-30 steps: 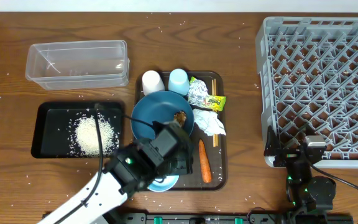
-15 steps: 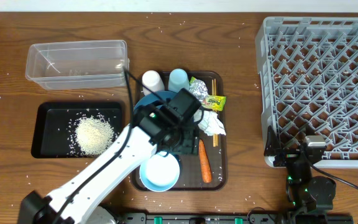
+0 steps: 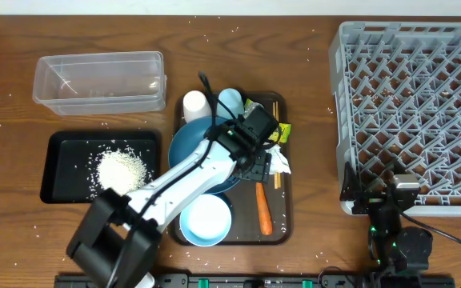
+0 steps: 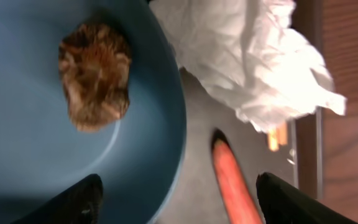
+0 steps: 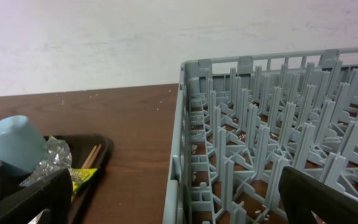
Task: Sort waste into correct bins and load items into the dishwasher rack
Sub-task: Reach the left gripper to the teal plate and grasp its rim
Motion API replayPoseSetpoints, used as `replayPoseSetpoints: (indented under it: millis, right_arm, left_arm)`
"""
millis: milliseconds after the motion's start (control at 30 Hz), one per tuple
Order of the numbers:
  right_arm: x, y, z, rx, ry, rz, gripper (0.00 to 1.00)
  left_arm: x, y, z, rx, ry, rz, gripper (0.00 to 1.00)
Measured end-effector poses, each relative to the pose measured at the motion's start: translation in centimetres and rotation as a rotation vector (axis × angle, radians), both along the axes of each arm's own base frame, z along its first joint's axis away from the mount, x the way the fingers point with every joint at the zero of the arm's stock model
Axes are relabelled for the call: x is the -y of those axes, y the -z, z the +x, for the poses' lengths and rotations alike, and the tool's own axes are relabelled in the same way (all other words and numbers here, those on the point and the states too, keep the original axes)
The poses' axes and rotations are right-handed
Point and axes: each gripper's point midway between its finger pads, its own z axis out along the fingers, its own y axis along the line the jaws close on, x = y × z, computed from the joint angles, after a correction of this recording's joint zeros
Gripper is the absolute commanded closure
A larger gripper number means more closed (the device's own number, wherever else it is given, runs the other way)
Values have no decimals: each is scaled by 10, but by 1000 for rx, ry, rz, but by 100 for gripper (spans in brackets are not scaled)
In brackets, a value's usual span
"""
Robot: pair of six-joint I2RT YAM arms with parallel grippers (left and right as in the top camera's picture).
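Observation:
My left gripper narrows and goes down onto the rim (image 4: 180,160) beside the carrot tip next. The dish rim and the carrot both show between my wide-open fingers.
My left gripper (image 3: 252,166) is open and empty, low over the right rim of the dark-blue dish (image 3: 189,150). In the left wrist view its jaws (image 4: 179,205) straddle the dish rim (image 4: 36,137) and the tip of the orange carrot (image 4: 232,186). The brown food lump (image 4: 95,74) lies in the dish and the white tissue (image 4: 247,62) is just beyond. The carrot (image 3: 262,206) and tissue (image 3: 278,162) lie on the brown tray (image 3: 283,220). My right gripper (image 3: 378,192) is open and empty beside the grey rack (image 3: 338,120).
White bowl (image 3: 206,220), white cup (image 3: 195,106), light-blue cup (image 3: 229,99), foil ball (image 3: 254,118), wrapper (image 3: 280,132) and chopsticks (image 3: 275,106) are on the brown tray. Black tray (image 3: 54,168) holds rice (image 3: 122,168). Clear tub (image 3: 98,80) stands behind it.
My left arm has swung forward and right, from over the white bowl across the dish to its right rim, uncovering the bowl. The right arm has not moved.

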Motion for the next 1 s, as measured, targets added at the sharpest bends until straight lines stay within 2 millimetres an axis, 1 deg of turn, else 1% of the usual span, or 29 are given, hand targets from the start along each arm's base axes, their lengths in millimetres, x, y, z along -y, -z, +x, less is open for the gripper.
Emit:
replayPoseSetpoints:
  millis: [133,167,233,333,467,600,833,933,1000]
  right_arm:
    - [0,0,0,0,0,0,1]
    - [0,0,0,0,0,0,1]
    - [0,0,0,0,0,0,1]
    - [0,0,0,0,0,0,1]
    - [0,0,0,0,0,0,1]
    - [0,0,0,0,0,0,1]
    - [0,0,0,0,0,0,1]
    - [0,0,0,0,0,0,1]
    - [0,0,0,0,0,0,1]
  left_arm:
    - [-7,11,7,22,3,62,23]
    - [-9,13,8,26,2,76,29]
    - [-11,16,10,30,0,93,34]
    - [-12,18,12,41,10,108,35]
    - [-2,18,15,75,26,95,35]
    - [3,18,11,87,45,101,35]
    - [-2,23,8,85,45,123,36]
    - [-5,27,6,77,40,130,40]
    - [-7,31,3,72,31,135,41]
